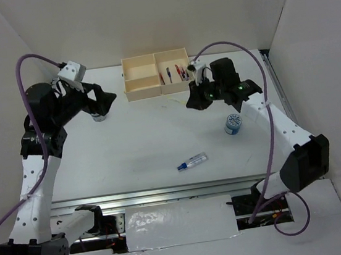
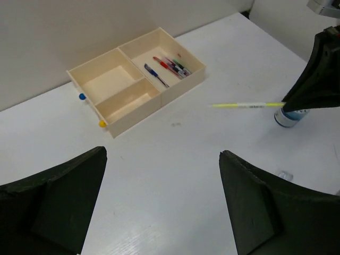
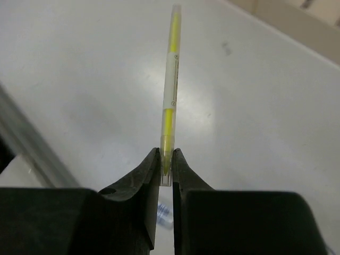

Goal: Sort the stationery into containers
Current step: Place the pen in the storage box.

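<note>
The robot's right hand needs to turn and move outward next, then go down and let go of the pen in the box's large section [image 1: 176, 69], which is outward of the hand and already has pens in it.
The cream-yellow box [image 1: 142, 94] [image 2: 114, 129] stands at the back of the table. Several red and blue pens [image 1: 174, 73] [image 2: 167, 67] lie in its large right section; its two smaller sections look bare. My right gripper [image 1: 190, 102] [image 3: 166, 154] hovers in front of the box, shut on one end of a thin yellow-and-clear pen [image 3: 170, 90] [image 2: 247, 105] that points toward the left arm. My left gripper [image 1: 111, 98] [image 2: 162, 154] hangs open over bare table left of the box. One blue-and-white cylinder [image 1: 233, 123] [image 2: 289, 118] stands upright at the right; a clear tube with a blue end [image 1: 192, 161] lies mid-table.
A second small round cylinder [image 1: 99, 117] sits partly hidden under the left arm. White walls close in the back and both sides. A metal rail and a foil-covered strip [image 1: 182, 222] run along the near edge between the arm bases.
</note>
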### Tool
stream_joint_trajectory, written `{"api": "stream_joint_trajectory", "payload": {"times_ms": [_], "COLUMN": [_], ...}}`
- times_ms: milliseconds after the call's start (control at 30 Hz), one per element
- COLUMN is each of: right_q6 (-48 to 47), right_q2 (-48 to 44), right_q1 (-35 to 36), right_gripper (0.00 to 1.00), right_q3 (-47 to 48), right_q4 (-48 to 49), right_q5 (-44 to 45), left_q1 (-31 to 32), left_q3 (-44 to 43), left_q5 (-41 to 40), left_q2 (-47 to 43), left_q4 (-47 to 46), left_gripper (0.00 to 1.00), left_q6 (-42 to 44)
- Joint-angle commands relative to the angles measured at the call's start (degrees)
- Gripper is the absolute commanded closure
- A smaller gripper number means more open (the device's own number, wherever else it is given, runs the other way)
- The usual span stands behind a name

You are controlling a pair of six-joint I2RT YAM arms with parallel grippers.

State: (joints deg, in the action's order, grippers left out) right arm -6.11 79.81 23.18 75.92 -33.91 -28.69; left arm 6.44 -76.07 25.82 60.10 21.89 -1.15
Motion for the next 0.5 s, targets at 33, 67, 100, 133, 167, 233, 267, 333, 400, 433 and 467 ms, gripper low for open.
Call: {"api": "stream_joint_trajectory", "payload": {"times_ms": [33,67,100,133,167,233,267,333,400,433,467], "right_q6": [9.88,11.63,12.52,13.22,13.92,15.51,16.21,17.79,17.36,16.40,15.87], "right_q2": [7.52,9.21,11.05,14.55,16.24,22.28,24.23,30.54,34.25,37.06,38.30], "right_q1": [-2.17,-2.26,-2.26,-2.26,-2.35,-2.70,-2.79,-2.88,-2.61,-2.35,-2.09], "right_gripper": [1.00,1.00,1.00,1.00,1.00,1.00,1.00,1.00,1.00,1.00,1.00], "right_q3": [7.73,9.06,10.20,12.30,13.28,17.13,18.90,23.73,27.24,27.96,28.49], "right_q4": [19.12,20.28,21.77,24.22,25.46,27.83,28.37,29.95,31.35,33.19,33.64], "right_q5": [12.32,16.08,18.12,19.88,22.77,23.76,24.98,26.83,30.08,30.88,32.36], "left_q1": [-3.88,-3.89,-3.89,-3.45,-3.19,-1.96,-1.43,-0.20,0.33,0.33,0.42], "left_q3": [1.00,4.41,6.01,7.16,8.12,7.96,7.44,7.17,7.86,8.39,9.79], "left_q5": [3.10,2.57,0.30,-0.42,-0.68,-0.25,-0.77,-2.18,-2.36,-2.36,-2.01], "left_q2": [0.74,-0.15,-0.85,-1.90,-2.09,-0.95,-0.34,1.16,1.69,1.43,1.17], "left_q4": [-3.07,-4.47,-6.58,-7.03,-6.69,-3.46,-2.04,1.47,2.45,2.46,2.02], "left_gripper": [0.01,0.01,0.01,0.01,0.01,0.01,0.01,0.01,0.01,0.01,0.01], "left_q6": [-8.61,-8.43,-8.52,-8.96,-8.87,-7.73,-7.29,-6.06,-4.84,-4.57,-4.13]}}
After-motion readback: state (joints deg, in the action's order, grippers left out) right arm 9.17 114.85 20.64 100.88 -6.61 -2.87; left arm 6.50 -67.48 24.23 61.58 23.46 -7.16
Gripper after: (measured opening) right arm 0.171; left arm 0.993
